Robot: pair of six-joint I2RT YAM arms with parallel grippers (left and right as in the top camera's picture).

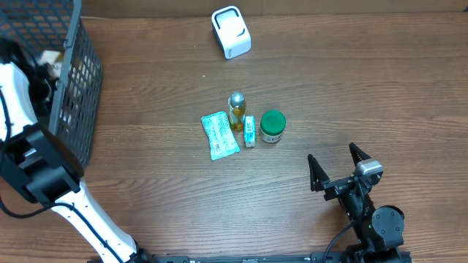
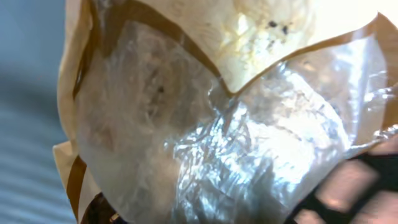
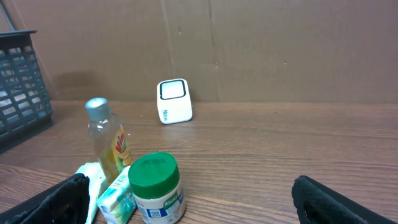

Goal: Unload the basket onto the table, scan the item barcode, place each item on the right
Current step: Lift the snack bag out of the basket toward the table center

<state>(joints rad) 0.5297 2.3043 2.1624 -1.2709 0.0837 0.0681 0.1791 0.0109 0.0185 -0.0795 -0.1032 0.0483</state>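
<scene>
The spot on the tabletop [image 1: 175,140] beside the teal packet is bare, so the left gripper will lift the paper bag over the basket's rim, then lower it there for release.
A paper bag with a clear plastic window [image 2: 211,124] fills the left wrist view, very close, with pale food behind the film. My left arm [image 1: 20,102] reaches into the grey basket [image 1: 79,66] at the table's far left. Its gripper is hidden there, and its fingers do not show clearly around the bag. The white scanner [image 1: 231,32] stands at the back centre, also visible as the scanner [image 3: 174,101] in the right wrist view. My right gripper [image 1: 333,155] stands open near the front right, nothing between its fingers [image 3: 62,199].
Mid-table there is a cluster: an oil bottle [image 1: 236,109], a green-lidded jar [image 1: 272,126], a small box [image 1: 250,131] and a teal packet [image 1: 219,135]. The jar [image 3: 155,186] sits just ahead of the right gripper's left finger. A cardboard wall backs the table.
</scene>
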